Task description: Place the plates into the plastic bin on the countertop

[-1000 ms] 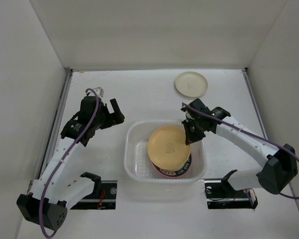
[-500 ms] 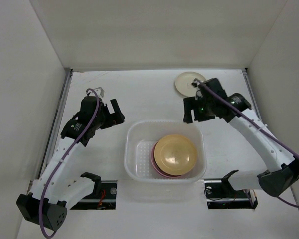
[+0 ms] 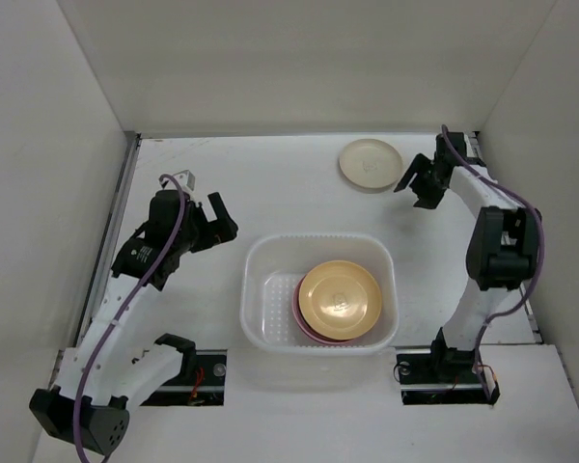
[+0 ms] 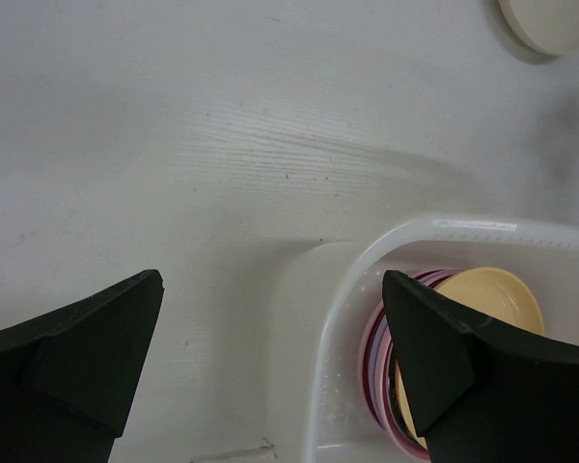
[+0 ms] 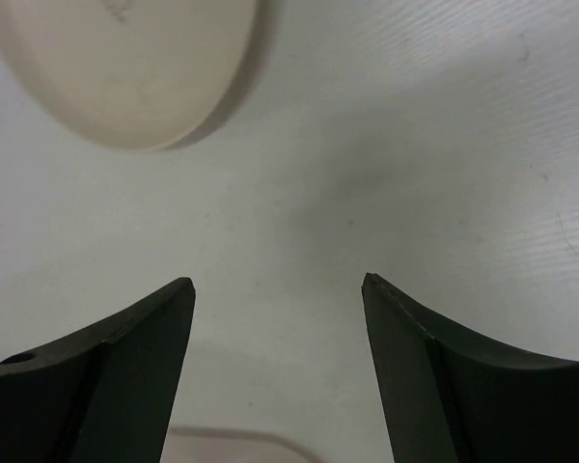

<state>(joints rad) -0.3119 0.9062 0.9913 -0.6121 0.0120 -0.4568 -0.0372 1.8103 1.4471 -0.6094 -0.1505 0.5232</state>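
My right gripper needs to go down toward the plate next, with its open fingers on either side of the plate's closest rim. The cream plate (image 3: 370, 164) is still beyond my fingers.
The plastic bin (image 3: 318, 236) sits mid-countertop (image 3: 270, 183) and holds a stack of plates, an orange-yellow plate (image 3: 338, 299) on top and pink rims beneath. A cream plate (image 3: 370, 164) lies on the countertop at the back right. My right gripper (image 3: 415, 190) hovers just right of it, open and empty. In the right wrist view the cream plate (image 5: 125, 68) is ahead and to the left of the right gripper (image 5: 278, 285). My left gripper (image 3: 229, 219) stands open and empty, left of the bin. Its wrist view shows the bin's rim (image 4: 367, 275) and the stack (image 4: 492, 294).
White walls close in the countertop at the back and both sides. A metal rail (image 3: 116, 222) runs along the left edge. The arm bases (image 3: 183, 371) stand at the near edge, to either side of the bin.
My right gripper opened and let go of the orange-yellow plate, which now lies flat on the stack. The right arm then swung back and right, beside the cream plate. The left arm barely moved.
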